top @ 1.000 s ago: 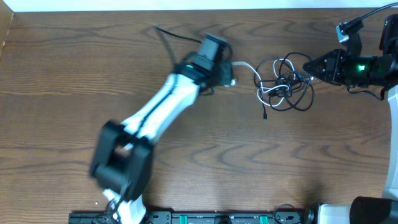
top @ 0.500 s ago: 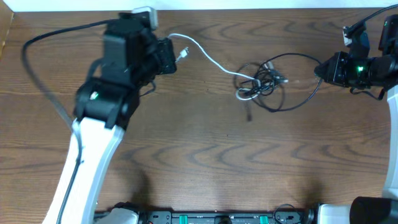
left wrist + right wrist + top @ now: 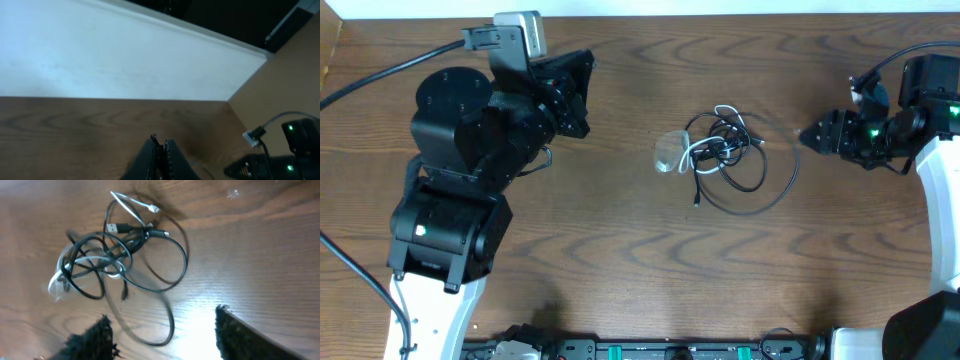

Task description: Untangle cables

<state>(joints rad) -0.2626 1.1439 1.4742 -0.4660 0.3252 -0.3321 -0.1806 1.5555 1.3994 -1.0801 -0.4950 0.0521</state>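
The white cord is already loose at the clump (image 3: 712, 150), and my left gripper holds nothing. My left gripper hangs high and away, so it needs to go down and tilt down toward the clump.
The cables (image 3: 725, 160) lie in a loose clump at the table's middle: several black cords with wide loops and one white cord (image 3: 703, 150) among them. In the right wrist view the cables (image 3: 115, 250) sit ahead of my right gripper (image 3: 162, 322), which is open, with one black loop (image 3: 170, 325) lying on the wood between its fingers, untouched. Overhead, the right gripper (image 3: 807, 135) stands just right of the clump. My left gripper (image 3: 582, 95) is far off at the upper left, shut, with nothing seen between its fingers (image 3: 161, 145).
The left arm's thick black wire (image 3: 380, 75) runs off the left edge. A white wall (image 3: 125, 60) borders the table's far side. The wooden table (image 3: 620, 260) stretches bare toward the front. The right arm (image 3: 295, 145) shows in the left wrist view.
The white cord no longer stretches to the left gripper and has sprung back to the clump. The right gripper opened and let go of the black loop. The left arm swung further left.
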